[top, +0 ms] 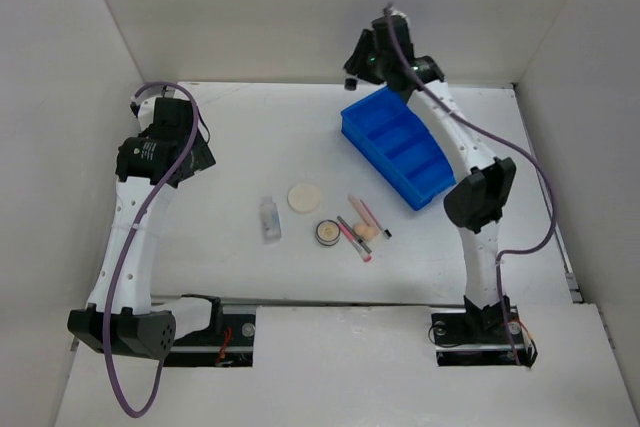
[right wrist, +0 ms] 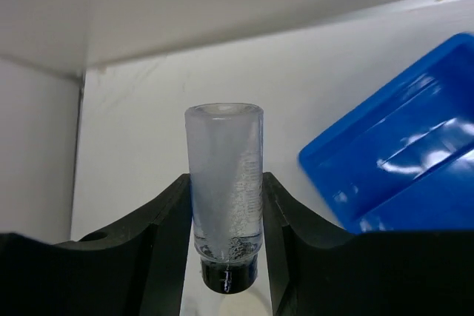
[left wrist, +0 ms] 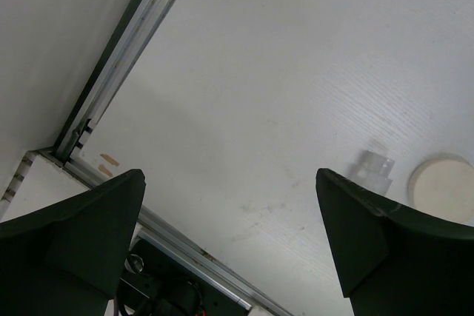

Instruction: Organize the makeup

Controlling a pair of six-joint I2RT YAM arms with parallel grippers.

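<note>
My right gripper moves to the right in the top view, turns and lowers over the tray's far section [top: 378,117] [right wrist: 411,138] next. It releases the tube there, as that space is empty.
My right gripper [top: 358,73] is raised at the far back, just left of the blue tray's far corner. It is shut on a clear tube with a black cap [right wrist: 222,146], pinched between both fingers [right wrist: 167,212] with the cap end down. On the table lie a second clear tube [top: 270,217], a cream round pad [top: 304,196], a round beige compact [top: 327,233], a pink pencil [top: 353,238], a dark pencil [top: 370,215] and a beige sponge [top: 366,232]. My left gripper [top: 203,153] is open and empty above the table's left side. Its wrist view shows the lying tube [left wrist: 375,169] and the pad [left wrist: 443,187].
The blue divided tray [top: 358,127] stands at the back right, set diagonally, and shows in the right wrist view [right wrist: 400,160]. White walls enclose the table on three sides. A metal rail [left wrist: 133,27] runs along the table's left edge.
</note>
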